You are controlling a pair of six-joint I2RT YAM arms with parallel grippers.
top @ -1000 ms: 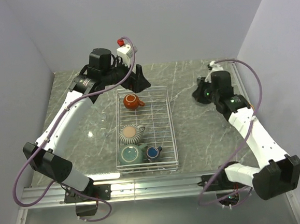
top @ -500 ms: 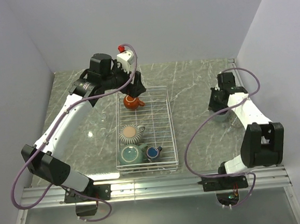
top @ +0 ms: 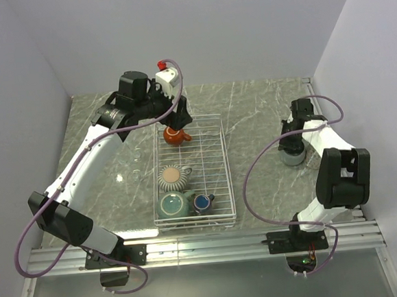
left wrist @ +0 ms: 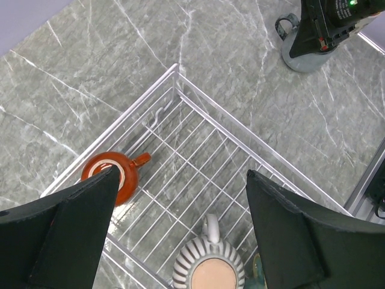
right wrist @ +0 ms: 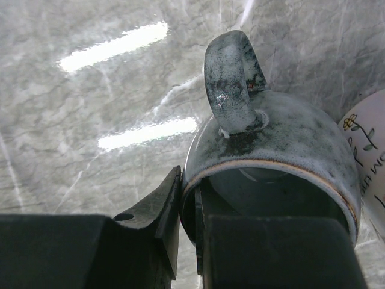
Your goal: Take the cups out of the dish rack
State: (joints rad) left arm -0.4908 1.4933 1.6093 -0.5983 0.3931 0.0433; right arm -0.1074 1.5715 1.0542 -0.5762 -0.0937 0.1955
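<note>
I need to lower and turn my left gripper next so it can close on the red-brown mug's handle (top: 186, 137) (left wrist: 142, 159), because it sticks out below my gripper at the far end of the rack.
The white wire dish rack (top: 217, 162) holds a red-brown mug (top: 174, 135) at its far end, a ribbed beige cup (top: 173, 177), a grey-teal mug (top: 171, 206) and a small dark-blue cup (top: 203, 202). My left gripper (top: 180, 117) hovers open above the far end. In the left wrist view it (left wrist: 180, 174) straddles the rack (left wrist: 240, 150), with the red-brown mug (left wrist: 111, 177) by the left finger and the beige cup (left wrist: 209, 268) below. My right gripper (right wrist: 191, 205) is shut on the rim of a second grey-teal mug (right wrist: 283, 144), which stands on the table at right (top: 292, 157).
A white mug with printed writing (right wrist: 368, 150) stands right beside the held mug. Clear glasses (top: 136, 154) stand on the table left of the rack. Walls close in the table at left, back and right.
My right arm has folded back and brought the grey-teal mug down toward the table at right. My left gripper has shifted over the rack's far end, then held still.
</note>
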